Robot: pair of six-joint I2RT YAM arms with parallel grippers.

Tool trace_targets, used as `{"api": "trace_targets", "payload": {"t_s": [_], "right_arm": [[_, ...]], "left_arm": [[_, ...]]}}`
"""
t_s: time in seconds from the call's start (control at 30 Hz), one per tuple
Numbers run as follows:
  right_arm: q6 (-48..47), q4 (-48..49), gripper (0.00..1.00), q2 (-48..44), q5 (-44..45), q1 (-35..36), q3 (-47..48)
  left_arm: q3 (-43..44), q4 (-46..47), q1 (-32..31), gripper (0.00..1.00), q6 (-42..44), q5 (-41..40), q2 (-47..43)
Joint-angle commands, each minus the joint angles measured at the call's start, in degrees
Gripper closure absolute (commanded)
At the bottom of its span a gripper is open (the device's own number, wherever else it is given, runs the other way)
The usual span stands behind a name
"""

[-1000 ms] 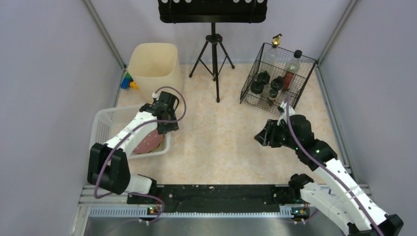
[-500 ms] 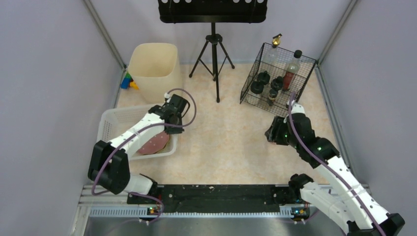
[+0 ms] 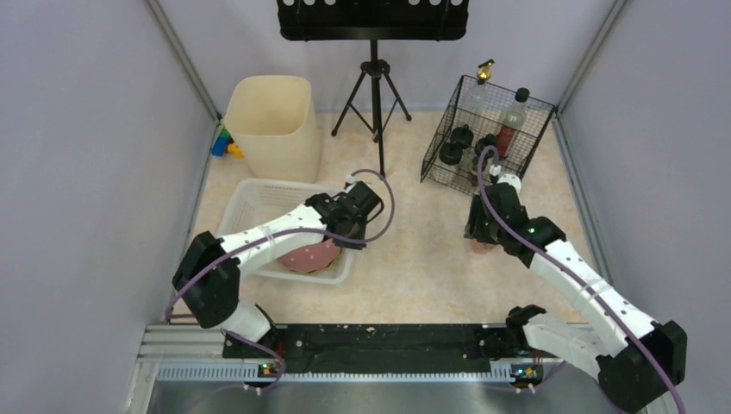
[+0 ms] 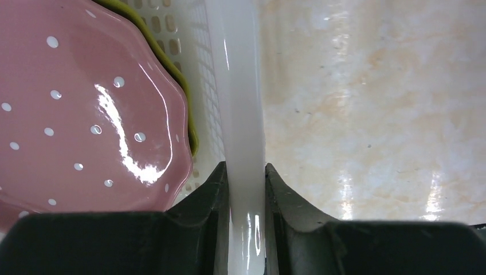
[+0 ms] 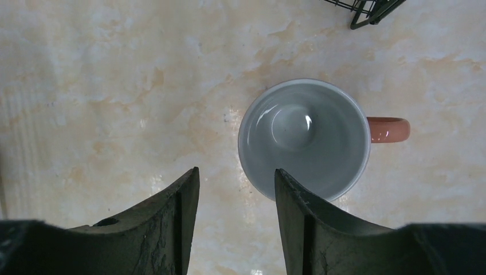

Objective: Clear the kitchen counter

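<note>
My right gripper comes down onto the mug's rim [image 5: 243,157] opposite the mug's handle next, one finger inside, as the open fingers already stand either side of it.
On the pale marbled kitchen counter [image 3: 405,250] sits a white slotted basket [image 3: 274,184]. Inside it lies a pink dotted plate [image 4: 74,103] on top of a green dish [image 4: 175,69]. My left gripper [image 4: 245,169] is shut on the basket's right rim [image 4: 243,103], one finger inside and one outside. An upright orange-pink mug [image 5: 304,137] with a grey-white inside [image 5: 390,129] stands on the counter near the wire rack. My right gripper [image 5: 236,175] hovers open just left of and above the mug, with its right finger over the rim. In the top view the right gripper [image 3: 478,231] covers most of the mug [image 3: 480,247].
A black wire rack [image 3: 487,138] with bottles and dark jars stands at the back right, close to the mug. A cream bin [image 3: 271,121] stands at the back left with coloured blocks [image 3: 226,145] beside it. A black tripod stand [image 3: 375,103] rises at the back centre.
My left gripper closed on the basket rim and dragged the basket to the right. The right arm swung back over the mug and now points down.
</note>
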Motion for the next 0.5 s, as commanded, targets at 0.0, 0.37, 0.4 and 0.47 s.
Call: {"api": "trace_targets", "payload": {"t_s": [0.0,0.37,0.4,0.47], "right_arm": [[-1.49,4.26,0.50,2.49,1.66,-1.46,3.08],[-3.28,7.39,0.51,7.71,0.66,-4.87,2.11],[-3.34,7.61,0.51,8.09,0.14,-5.16,1.99],[-3.27,8.32,0.53,8.69,-0.60,-5.55,1.57]], "left_arm": [[6.29,13.25,-7.65,1.00,-3.25,8.20,4.06],[15.95,14.40,-20.56,1.00,-5.97,8.01,13.81],[16.38,14.49,-21.55,1.00,-6.28,7.96,14.17],[16.83,14.76,-23.68,1.00,-6.97,7.47,14.73]]}}
